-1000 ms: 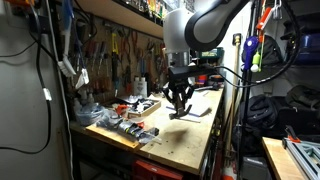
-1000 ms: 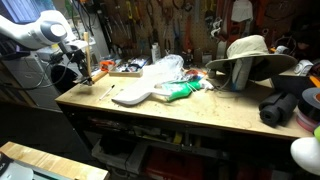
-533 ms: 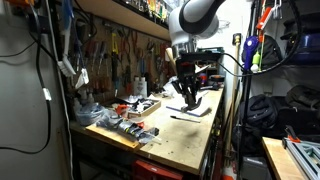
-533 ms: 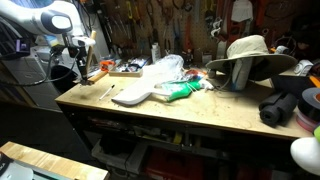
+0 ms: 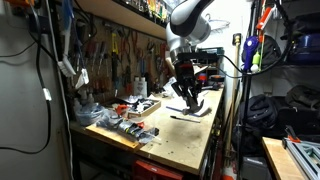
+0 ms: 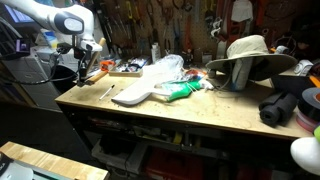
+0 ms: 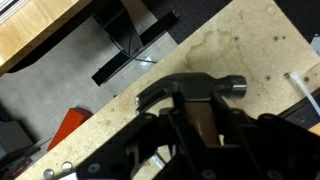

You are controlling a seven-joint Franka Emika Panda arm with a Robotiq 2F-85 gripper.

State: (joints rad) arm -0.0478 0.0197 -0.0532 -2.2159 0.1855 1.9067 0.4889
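Note:
My gripper shifts the hammer in from the bench edge next and lowers it onto the bare plywood [image 5: 197, 127] [image 7: 253, 86], as the hammer still hangs near that edge.
My gripper [image 7: 200, 108] is shut on a hammer [image 7: 186, 88]. The dark steel head lies crosswise just past the fingertips and the wooden handle runs back between the fingers [image 7: 228, 112]. The wrist view looks down on the plywood workbench [image 7: 250, 40] near its edge. In both exterior views the gripper [image 5: 187, 97] [image 6: 80, 72] hangs a little above the bench end, above a pen [image 5: 190, 113] that lies on the bench top. The hammer can be seen in both exterior views.
A straw hat [image 6: 250, 50], a white cloth or bag [image 6: 140, 92], a green item [image 6: 180, 92] and a black bundle [image 6: 285, 105] lie along the bench. Small boxes and clutter [image 5: 135, 108] sit by the tool wall [image 5: 120, 55]. The floor below the bench edge holds an orange object [image 7: 75, 125].
The gripper has shifted to the right in exterior view 1, away from the tool wall, with the hammer in it. The pen stays on the bench.

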